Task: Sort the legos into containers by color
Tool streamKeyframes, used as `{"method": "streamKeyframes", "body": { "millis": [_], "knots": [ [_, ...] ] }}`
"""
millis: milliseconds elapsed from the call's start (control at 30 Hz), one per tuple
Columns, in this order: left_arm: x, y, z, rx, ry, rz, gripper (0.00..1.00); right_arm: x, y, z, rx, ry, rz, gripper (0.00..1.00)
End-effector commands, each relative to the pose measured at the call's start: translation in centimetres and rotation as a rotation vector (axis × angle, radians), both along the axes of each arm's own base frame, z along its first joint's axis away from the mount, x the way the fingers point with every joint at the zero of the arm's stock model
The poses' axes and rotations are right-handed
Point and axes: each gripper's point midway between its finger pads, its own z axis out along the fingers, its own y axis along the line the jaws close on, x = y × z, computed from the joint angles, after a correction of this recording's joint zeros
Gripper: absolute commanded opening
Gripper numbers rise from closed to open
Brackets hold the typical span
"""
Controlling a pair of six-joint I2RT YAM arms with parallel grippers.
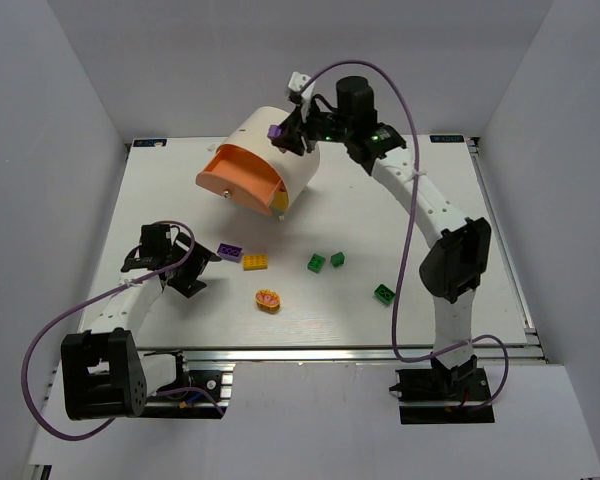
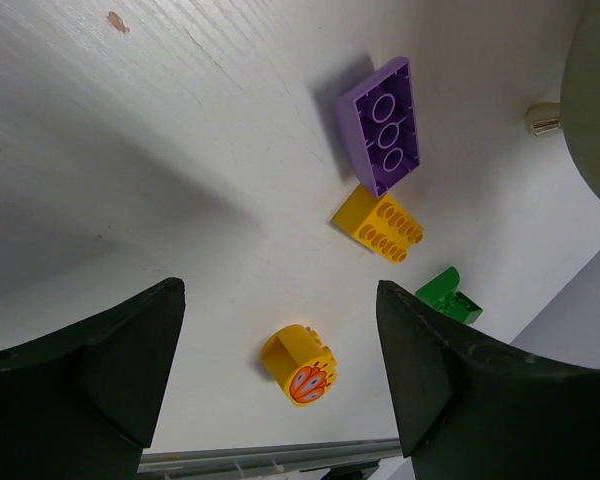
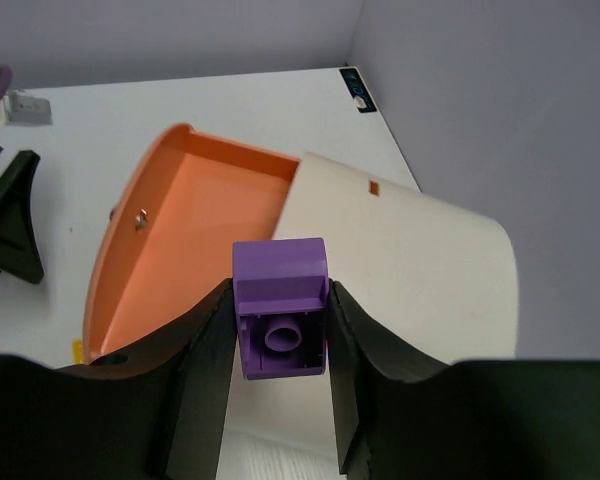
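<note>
I should lower my left gripper to its right in the top view, fingers astride the long sides of the flat purple lego [image 1: 230,251], which is below it that way.
My right gripper [image 1: 283,135] is shut on a purple lego [image 1: 276,131] and holds it above the cream dome cabinet [image 1: 290,150], by the open pink-orange drawer [image 1: 242,178]. In the right wrist view the purple lego [image 3: 279,305] sits between the fingers over the cabinet top [image 3: 410,250], just right of the drawer [image 3: 205,220]. My left gripper [image 1: 202,272] is open and empty above the table. A flat purple lego [image 1: 230,251], a yellow-orange lego [image 1: 255,262] and three green legos [image 1: 316,263] [image 1: 337,259] [image 1: 384,293] lie on the table.
A round orange lego [image 1: 269,299] with red markings lies near the table's front edge. The left wrist view shows the round lego [image 2: 302,366] between my open fingers, with the purple lego [image 2: 388,125], yellow-orange lego [image 2: 379,225], a green lego [image 2: 450,298] and a drawer knob [image 2: 543,120].
</note>
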Motion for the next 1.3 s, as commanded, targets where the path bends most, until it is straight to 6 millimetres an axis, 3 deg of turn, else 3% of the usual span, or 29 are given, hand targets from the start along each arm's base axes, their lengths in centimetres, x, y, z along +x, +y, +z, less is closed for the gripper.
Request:
{"method": "streamKeyframes", "body": {
  "millis": [0, 33, 267, 400, 533, 733, 867, 967, 1067, 1133, 1200, 1233, 1267],
  "knots": [
    [1.2, -0.1, 1.6, -0.004, -0.059, 0.004, 0.87, -0.1, 2.7, 2.5, 0.064, -0.013, -0.031, 0.00],
    [1.2, -0.1, 1.5, -0.006, -0.059, 0.005, 0.87, -0.5, 3.8, 2.1, 0.064, -0.013, -0.027, 0.00],
    [1.6, -0.2, 1.6, -0.011, -0.064, 0.007, 0.87, -2.4, 6.0, 0.9, 0.061, -0.002, -0.005, 0.12],
    [2.3, -0.2, 1.3, -0.020, -0.064, 0.014, 0.87, -2.0, 6.8, -0.4, 0.043, 0.008, -0.032, 0.44],
    [3.2, -0.2, 0.9, -0.033, -0.052, 0.026, 0.87, -1.2, 7.1, -1.0, 0.035, 0.016, -0.058, 0.51],
    [5.1, -0.2, 0.6, -0.044, -0.033, 0.037, 0.87, -2.2, 7.4, -0.8, 0.041, 0.030, -0.031, 0.59],
    [5.9, -0.6, 0.4, -0.054, -0.029, 0.030, 0.87, -2.6, 7.3, -0.4, 0.052, 0.042, -0.029, 0.60],
    [6.4, -0.8, 0.5, -0.050, -0.030, 0.028, 0.87, -2.6, 6.7, 1.5, 0.099, 0.044, -0.054, 0.59],
    [7.0, -1.0, 0.4, -0.045, -0.029, 0.023, 0.87, -2.3, 4.9, 4.0, 0.163, 0.024, -0.127, 0.51],
    [7.6, -1.3, 0.3, -0.037, -0.021, 0.018, 0.86, -2.6, 2.9, 4.1, 0.172, 0.054, -0.179, 0.40],
    [8.0, -1.2, 0.0, -0.023, -0.003, 0.028, 0.86, -3.8, 0.9, 6.7, 0.226, 0.010, -0.192, 0.34],
    [8.1, -1.5, -0.7, -0.022, 0.021, 0.030, 0.86, -3.8, 0.0, 4.3, 0.195, 0.045, -0.209, 0.34],
    [8.8, -1.3, -0.4, -0.017, 0.016, 0.041, 0.86, -5.0, -1.2, 5.5, 0.211, 0.023, -0.207, 0.35]
  ]
}}
